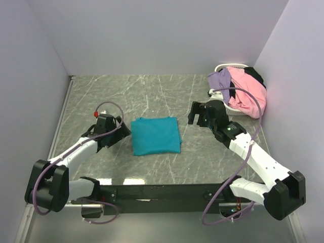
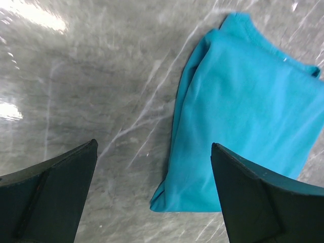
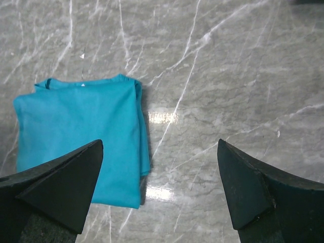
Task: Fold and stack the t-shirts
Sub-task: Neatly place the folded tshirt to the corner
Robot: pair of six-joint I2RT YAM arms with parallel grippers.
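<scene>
My left gripper comes down toward the right in the top view onto the teal t-shirt's facing edge [image 1: 133, 135] [image 2: 180, 121] next, since that edge lies below it on that side.
A teal t-shirt [image 1: 155, 135] lies folded into a flat rectangle on the marble table. It also shows in the left wrist view [image 2: 243, 121] and the right wrist view [image 3: 81, 136]. My left gripper [image 1: 123, 132] is open and empty, just left of the shirt. My right gripper [image 1: 195, 114] is open and empty, just right of the shirt's far corner. Pink [image 1: 246, 92], lavender [image 1: 220, 79] and black [image 1: 255, 75] t-shirts lie heaped in a white basket [image 1: 224, 67] at the far right.
The grey marble tabletop [image 1: 126, 96] is walled at the back and both sides. A black rail [image 1: 162, 191] runs along the near edge between the arm bases. The basket stands in the far right corner.
</scene>
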